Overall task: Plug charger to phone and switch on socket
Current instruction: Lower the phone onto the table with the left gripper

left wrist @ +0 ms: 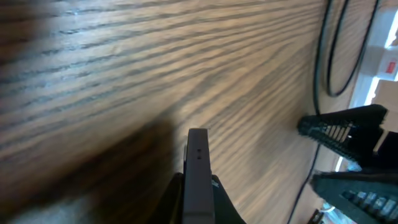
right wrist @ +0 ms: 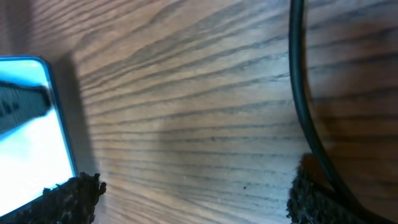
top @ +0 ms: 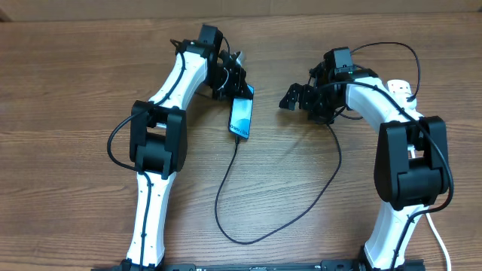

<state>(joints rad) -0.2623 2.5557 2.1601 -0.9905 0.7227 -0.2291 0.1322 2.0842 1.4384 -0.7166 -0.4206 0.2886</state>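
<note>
I will lower the phone slightly outward with my left gripper as the cable [top: 223, 188] meets the phone's near end. The phone will go onto the bare wood past its far end [top: 252, 80], and then I will release it.
The phone [top: 242, 114] is held tilted above the wood table with its blue-teal face up. My left gripper [top: 232, 84] is shut on its far end. In the left wrist view the phone's dark edge [left wrist: 198, 155] stands between the jaws [left wrist: 198, 202]. The charger, a thin black cable [top: 223, 188], meets the phone's near end, loops toward the front edge and runs back up to the right arm. My right gripper [top: 297, 100] is open and empty to the right of the phone. In the right wrist view the open jaws [right wrist: 196, 199] have the phone [right wrist: 28, 137] to their left and the cable [right wrist: 301, 93] to their right. The socket [top: 401, 89] is mostly hidden behind the right arm.
A thick white cord [top: 438, 237] runs off the front right past the right arm's base. In the left wrist view the right gripper [left wrist: 348, 155] and a bit of the white socket with red marks [left wrist: 385, 62] show at the right.
</note>
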